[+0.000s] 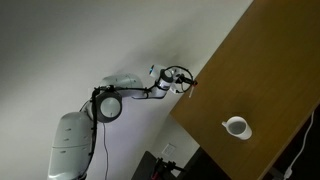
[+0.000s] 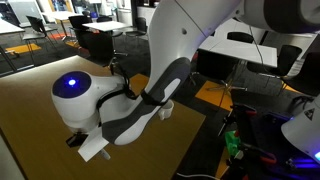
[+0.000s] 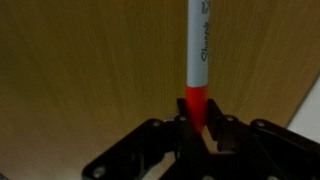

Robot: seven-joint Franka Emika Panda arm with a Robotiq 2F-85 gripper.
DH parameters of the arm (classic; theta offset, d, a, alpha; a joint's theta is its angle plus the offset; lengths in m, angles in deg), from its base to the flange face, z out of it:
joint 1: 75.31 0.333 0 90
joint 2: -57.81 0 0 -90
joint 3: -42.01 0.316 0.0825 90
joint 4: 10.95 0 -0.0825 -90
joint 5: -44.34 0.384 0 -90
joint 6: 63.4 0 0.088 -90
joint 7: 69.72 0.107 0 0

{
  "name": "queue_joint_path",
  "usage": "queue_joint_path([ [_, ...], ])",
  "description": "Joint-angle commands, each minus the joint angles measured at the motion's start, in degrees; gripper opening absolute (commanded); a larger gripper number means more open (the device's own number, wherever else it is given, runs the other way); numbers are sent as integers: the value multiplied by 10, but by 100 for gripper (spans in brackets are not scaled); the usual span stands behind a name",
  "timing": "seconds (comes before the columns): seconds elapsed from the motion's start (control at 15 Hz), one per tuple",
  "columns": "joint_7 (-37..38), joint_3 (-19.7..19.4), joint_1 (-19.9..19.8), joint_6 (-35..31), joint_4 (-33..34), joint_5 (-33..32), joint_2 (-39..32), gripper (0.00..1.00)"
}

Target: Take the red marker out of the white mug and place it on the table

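Observation:
The robot will next lower the red marker with its gripper toward the brown table, close to the table's edge.
In the wrist view my gripper is shut on the red marker. The jaws clamp its red end, and its pale grey printed barrel sticks out away from the jaws over the brown wooden table. In an exterior view the gripper hangs at the table's edge, apart from the white mug, which stands upright on the table near another edge. The marker shows there as a thin pale stick with a red end. The mug does not show in the wrist view.
The robot's white base and arm stand off the table's side. In an exterior view the arm fills the middle, with the gripper at the lower left; office desks and chairs stand behind, and cables and gear lie to one side.

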Motion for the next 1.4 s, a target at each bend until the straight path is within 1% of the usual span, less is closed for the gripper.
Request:
queue_joint_path([
  [0.0, -61, -42, 38, 12, 53, 88, -51, 6],
  [0.2, -87, -71, 61, 21, 84, 153, -87, 6],
  [0.33, -100, -80, 69, 26, 105, 185, -108, 6],
  [0.47, -107, -88, 76, 37, 125, 209, -126, 6],
  [0.67, -107, -97, 82, 53, 152, 229, -146, 6],
  [0.73, -109, -96, 82, 60, 161, 233, -151, 13],
  [0.8, -105, -97, 82, 68, 169, 237, -156, 47],
  [0.87, -105, -98, 82, 73, 176, 239, -160, 49],
  [0.93, -103, -100, 82, 79, 182, 240, -162, 55],
  [1.07, -99, -103, 81, 88, 188, 242, -162, 70],
  [1.13, -87, -96, 75, 88, 180, 221, -153, 77],
  [1.33, -70, -112, 80, 66, 160, 214, -131, 100],
])
